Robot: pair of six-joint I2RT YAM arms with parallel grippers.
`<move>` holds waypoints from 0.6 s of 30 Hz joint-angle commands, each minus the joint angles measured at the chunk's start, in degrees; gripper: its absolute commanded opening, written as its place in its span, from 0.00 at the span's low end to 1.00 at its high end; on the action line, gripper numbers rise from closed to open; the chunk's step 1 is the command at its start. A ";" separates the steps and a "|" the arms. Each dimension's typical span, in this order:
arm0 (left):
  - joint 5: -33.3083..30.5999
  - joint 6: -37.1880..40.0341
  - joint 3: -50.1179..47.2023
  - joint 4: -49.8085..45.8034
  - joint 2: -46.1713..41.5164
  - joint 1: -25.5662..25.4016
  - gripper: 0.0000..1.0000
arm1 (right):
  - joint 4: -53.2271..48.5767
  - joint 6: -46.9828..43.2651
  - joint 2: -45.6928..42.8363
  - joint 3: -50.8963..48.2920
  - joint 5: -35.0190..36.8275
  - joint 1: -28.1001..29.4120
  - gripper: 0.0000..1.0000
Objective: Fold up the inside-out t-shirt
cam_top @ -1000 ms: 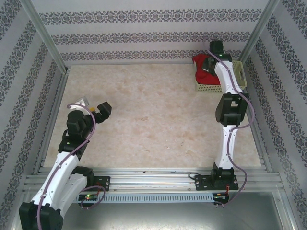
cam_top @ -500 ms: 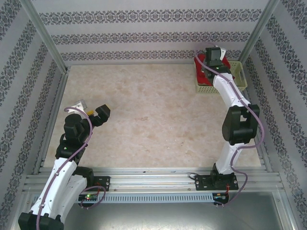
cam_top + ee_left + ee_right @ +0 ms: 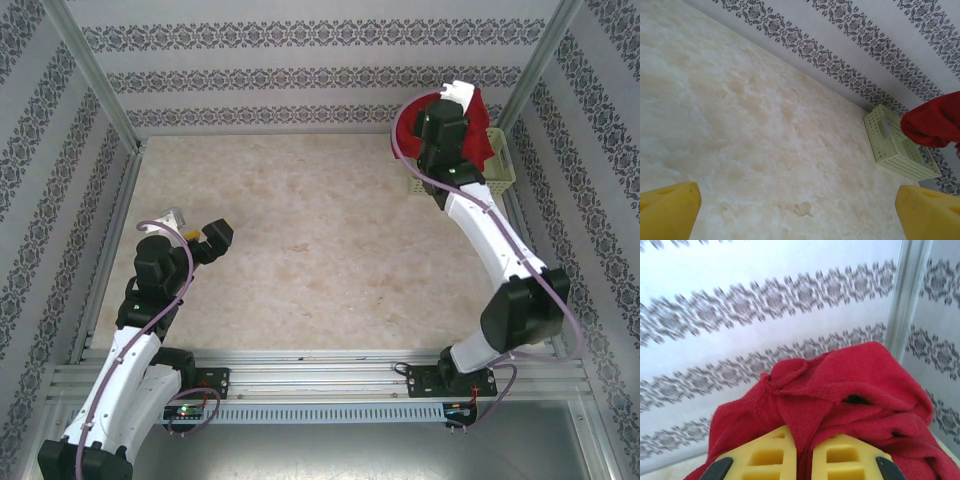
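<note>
My right gripper should next bring the fold away from the basket, down to the table's bare middle, and let go of it there, because that spot is below and back.
The inside-out t-shirt (image 3: 845, 385) is a bunched red cloth, and my right gripper (image 3: 805, 457) is shut on a fold of it between its yellow fingers (image 3: 765, 455). In the top view the t-shirt (image 3: 483, 135) hangs in the air around the raised right wrist, above the basket at the far right corner. It also shows as a red lump (image 3: 935, 122) at the right edge of the left wrist view. My left gripper (image 3: 215, 238) hovers over the table's left side, far from the shirt. It stands open (image 3: 800, 215) with nothing between its fingertips (image 3: 667, 210).
A pale green lattice basket (image 3: 503, 168) sits against the back wall at the right corner, seen too from the left wrist (image 3: 895, 147). Patterned walls and metal posts (image 3: 530, 65) close in the marble-look table (image 3: 300, 240) on three sides.
The right arm has swung up and back, lifting the red t-shirt out of the basket into the air. The left arm has barely moved.
</note>
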 commanded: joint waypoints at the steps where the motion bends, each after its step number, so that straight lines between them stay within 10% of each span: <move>1: 1.11 -0.41 2.17 -2.13 0.32 -0.61 1.00 | 4.51 -2.99 -4.93 0.19 -0.93 3.81 0.00; 15: -6.70 -0.41 7.14 -19.16 3.83 -0.65 1.00 | -14.80 9.44 -0.89 -5.48 -10.71 24.83 0.01; 18: -4.95 -0.18 7.46 -22.00 4.50 -0.68 1.00 | -20.41 15.52 0.13 -12.00 -10.39 26.55 0.27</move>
